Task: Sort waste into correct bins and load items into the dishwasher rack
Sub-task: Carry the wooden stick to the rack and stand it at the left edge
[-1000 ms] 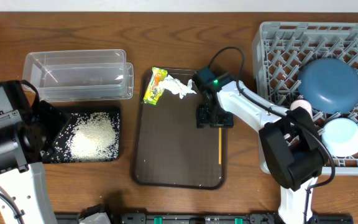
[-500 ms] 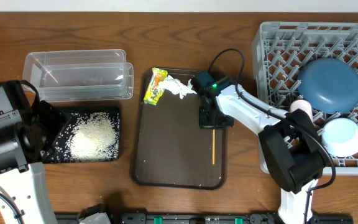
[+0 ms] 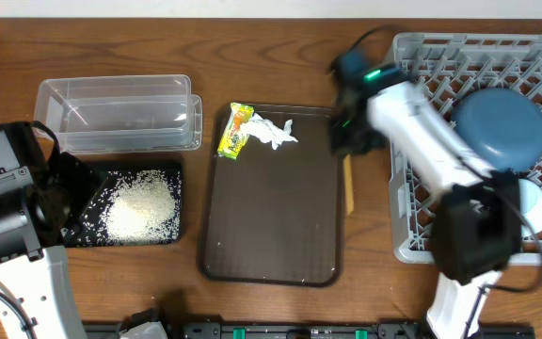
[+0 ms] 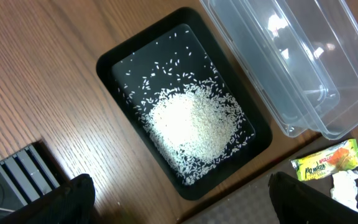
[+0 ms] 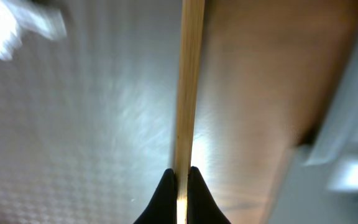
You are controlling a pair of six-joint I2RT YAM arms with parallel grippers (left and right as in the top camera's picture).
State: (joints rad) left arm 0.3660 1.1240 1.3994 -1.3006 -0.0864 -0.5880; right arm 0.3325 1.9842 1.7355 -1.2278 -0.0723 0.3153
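Next, my right gripper lifts toward the slots along the rack's tray-side (image 3: pixel 416 73), to the gripper's right in the overhead view, and releases the wooden stick from above.
My right gripper (image 3: pixel 346 143) is shut on a thin wooden chopstick (image 3: pixel 348 186) and holds it over the right rim of the brown tray, next to the grey dishwasher rack (image 3: pixel 422 66). In the right wrist view the chopstick (image 5: pixel 188 93) runs straight out from the pinched gripper (image 5: pixel 179 177). A dark blue bowl (image 3: pixel 499 127) lies in the rack, and a white bowl (image 3: pixel 537 205) is partly hidden behind the arm. The yellow-green wrapper (image 3: pixel 235 129) and white tissue (image 3: pixel 271 132) lie on the tray's far end. Rice (image 4: pixel 194 121) fills the black tray (image 4: pixel 114 59). My left gripper (image 4: pixel 185 208) hangs open above that tray's near corner.
The clear tub (image 3: pixel 116 113) stands beside the black tray (image 3: pixel 172 174) at the left. The brown serving tray (image 3: pixel 271 226) lies in the middle. The rack's left wall (image 5: pixel 353 124) is close on the right of the chopstick. The left arm's body (image 3: pixel 7 212) fills the left edge.
The right gripper shut on the chopstick, lifted it off the brown tray and carried it up and to the right, to the tray's edge by the rack. The left arm has not moved.
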